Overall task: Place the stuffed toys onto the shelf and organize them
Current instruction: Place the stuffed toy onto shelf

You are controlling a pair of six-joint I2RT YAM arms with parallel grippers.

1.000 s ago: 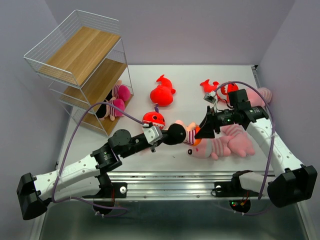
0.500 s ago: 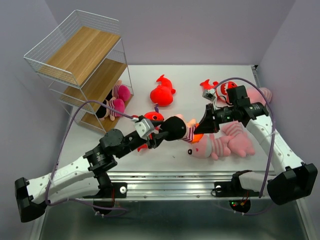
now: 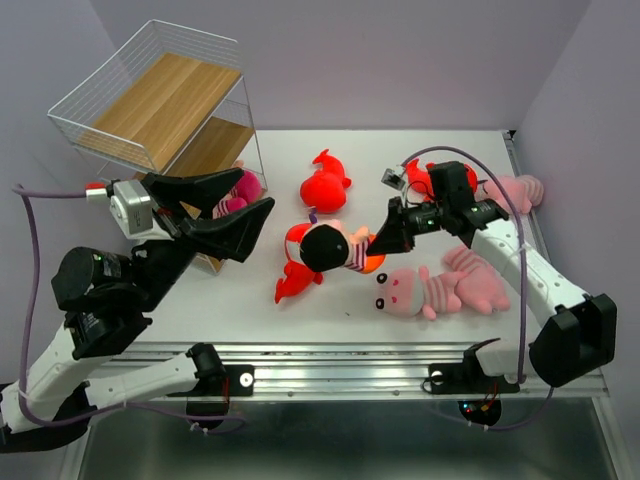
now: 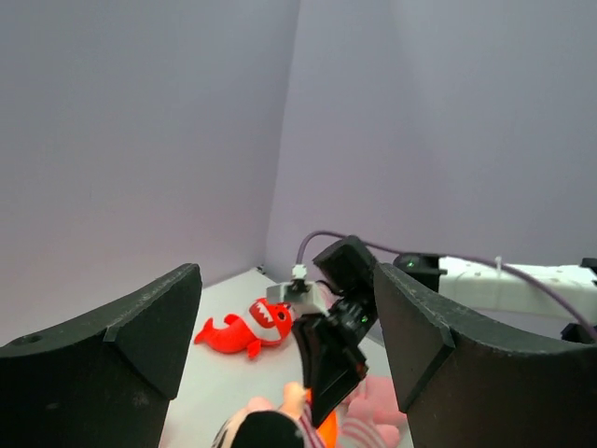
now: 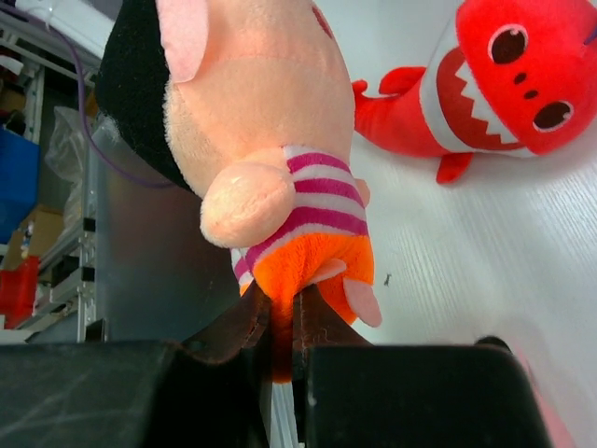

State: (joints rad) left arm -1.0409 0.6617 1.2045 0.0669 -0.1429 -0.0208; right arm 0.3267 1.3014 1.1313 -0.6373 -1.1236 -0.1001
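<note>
The right gripper goes to the left in the top view next, onto the shelf's bottom level, and releases the doll [image 3: 330, 248]. Stuffed toys already lie there.
A doll [image 3: 330, 248] with dark hair and a pink-striped top hangs over the table's middle. My right gripper [image 3: 383, 238] is shut on its orange lower part [image 5: 312, 266]; in the right wrist view the gripper [image 5: 283, 317] pinches that orange cloth. My left gripper [image 3: 255, 190] is raised high near the shelf [image 3: 150, 95], open and holding nothing. In the left wrist view the open gripper [image 4: 284, 289] frames the doll [image 4: 270, 425]. Two stuffed toys [image 3: 238, 190] lie on the shelf's bottom tier, partly hidden behind the left fingers.
A red fish [image 3: 293, 275] lies under the doll, another [image 3: 325, 185] behind it, a third [image 3: 415, 172] by the right arm. Pink striped animals [image 3: 425, 290] lie at the front right, with one more [image 3: 515, 188] at the far right edge.
The right gripper shut on the doll's lower part. The left gripper let go of its head, opened wide and pulled back up to the left, near the shelf. The doll shifted slightly left.
</note>
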